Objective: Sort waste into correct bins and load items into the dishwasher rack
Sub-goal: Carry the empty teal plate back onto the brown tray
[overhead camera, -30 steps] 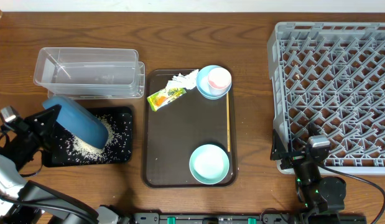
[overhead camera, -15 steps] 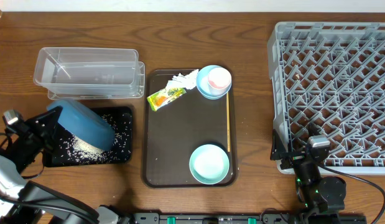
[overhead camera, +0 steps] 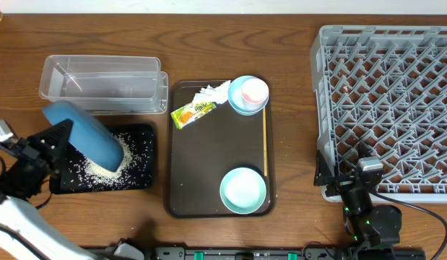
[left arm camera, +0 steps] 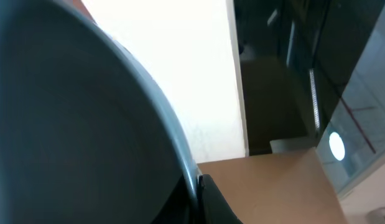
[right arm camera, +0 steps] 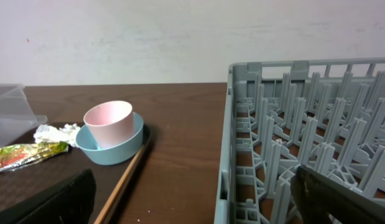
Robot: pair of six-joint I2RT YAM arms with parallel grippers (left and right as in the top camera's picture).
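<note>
The brown tray's bare middle is to my left gripper's right in the overhead view, so next I will swing my left gripper across, level and lower the dish, then let it go.
My left gripper is shut on the rim of the dark-blue round dish and holds it tilted, lower edge over the black tray. White rice grains lie heaped in that tray under the dish. In the left wrist view the dish fills the left side, its rim between my fingers. My right gripper is open and empty beside the grey rack, near its front left corner. The pink cup stands in the light-blue bowl.
The clear tub stands behind the black tray. The brown tray holds the wrapper, tissue, mint bowl and wooden stick. The right wrist view shows the cup and rack wall.
My left gripper has shifted a little left and the dish has rocked, flatter half a second ago, now tilted more steeply over the black tray. The right arm has not moved.
</note>
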